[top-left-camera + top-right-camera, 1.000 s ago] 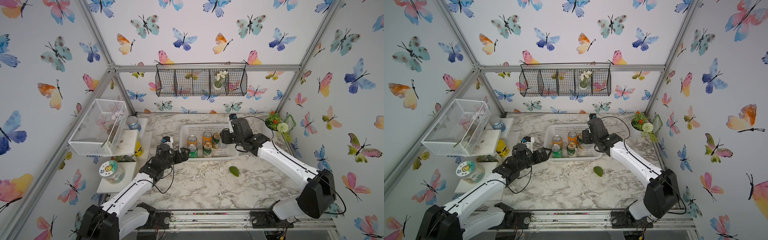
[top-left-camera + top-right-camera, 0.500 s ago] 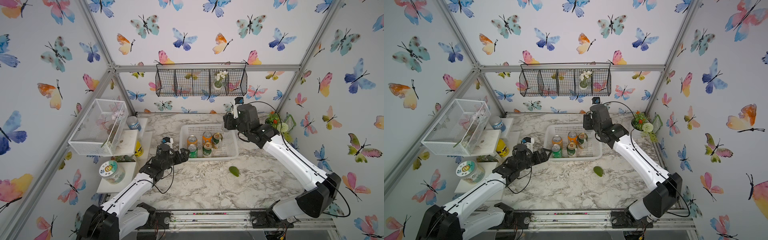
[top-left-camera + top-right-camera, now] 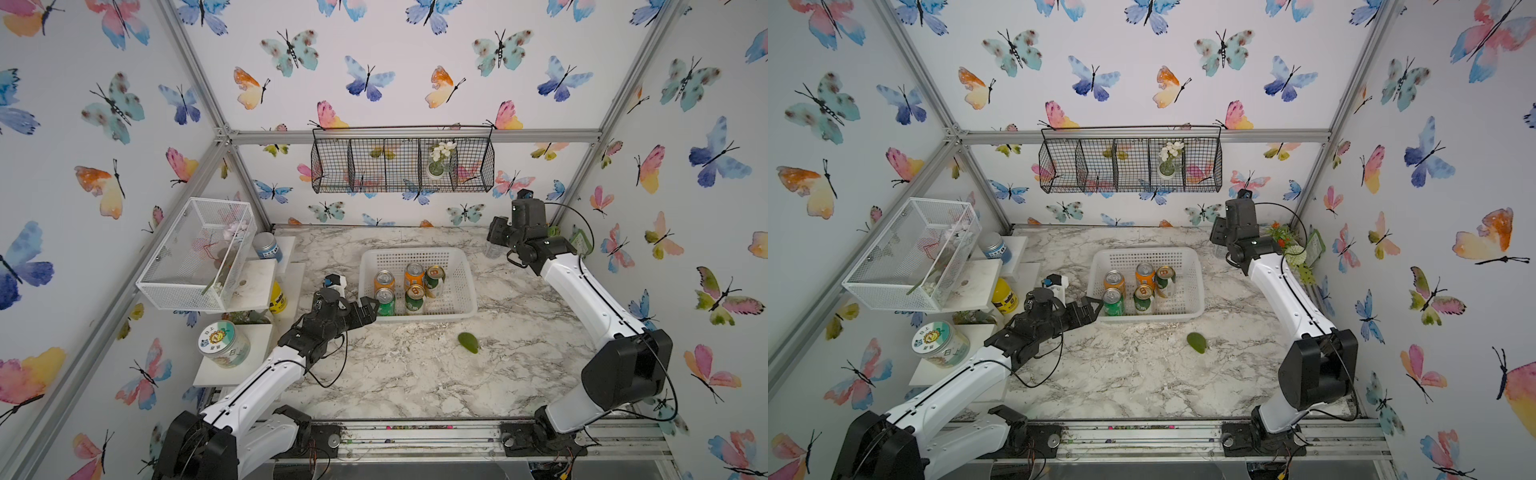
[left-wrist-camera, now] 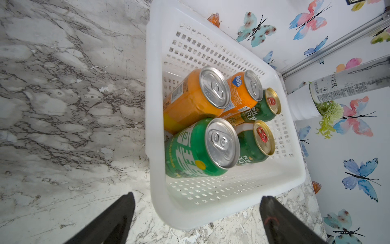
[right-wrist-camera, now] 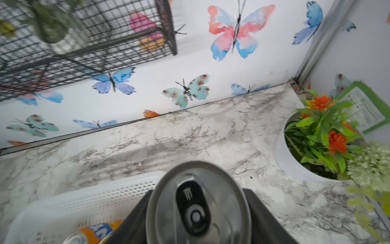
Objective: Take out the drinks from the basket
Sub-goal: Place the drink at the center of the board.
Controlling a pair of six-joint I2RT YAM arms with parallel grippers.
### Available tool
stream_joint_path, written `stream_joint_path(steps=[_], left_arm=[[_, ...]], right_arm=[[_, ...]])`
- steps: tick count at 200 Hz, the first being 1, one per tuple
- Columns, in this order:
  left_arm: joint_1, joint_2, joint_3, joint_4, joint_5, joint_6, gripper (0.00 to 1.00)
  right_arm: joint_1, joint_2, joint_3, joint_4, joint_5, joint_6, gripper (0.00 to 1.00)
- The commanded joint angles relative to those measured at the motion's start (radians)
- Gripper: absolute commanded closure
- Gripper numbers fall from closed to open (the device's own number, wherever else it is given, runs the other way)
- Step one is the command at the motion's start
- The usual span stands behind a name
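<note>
My right gripper needs to lower the slim silver can close beside the end of the basket next and let go of it, because the bare tabletop between basket and plant is below.
The white perforated basket stands mid-table and holds two orange cans, a bright green can and two dark green gold-topped cans. My right gripper is shut on the slim silver can, which is outside the basket, past its far right corner. The same silver can shows in the left wrist view. My left gripper stands open at the basket's near left corner, with nothing between its fingers.
A green avocado-like fruit lies in front of the basket. A potted plant fills the far right corner, close to the held can. On the left are shelves with a white mesh box, a blue-lidded jar and a yellow bottle. A black wire basket hangs on the back wall.
My right gripper has lifted the silver can out of the basket and carried it right, past the far right corner. The left arm has not moved.
</note>
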Motion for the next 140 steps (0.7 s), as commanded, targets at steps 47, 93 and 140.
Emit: stream_joint_path(steps=[47,93,140], left_arm=[[-0.003,-0.036,0.021,-0.017,-0.044,0.02,0.01],[-0.003,-0.038,0.022,-0.021,-0.046,0.02,0.01],[-0.003,-0.028,0.026,-0.021,-0.042,0.017,0.01]], right_arm=[[-0.01,0.134,-0.105,0.204,-0.119,0.04,0.55],[-0.01,0.178,-0.127,0.215,-0.116,0.038,0.55],[-0.01,0.182,-0.139,0.199,-0.149,0.05,0.43]])
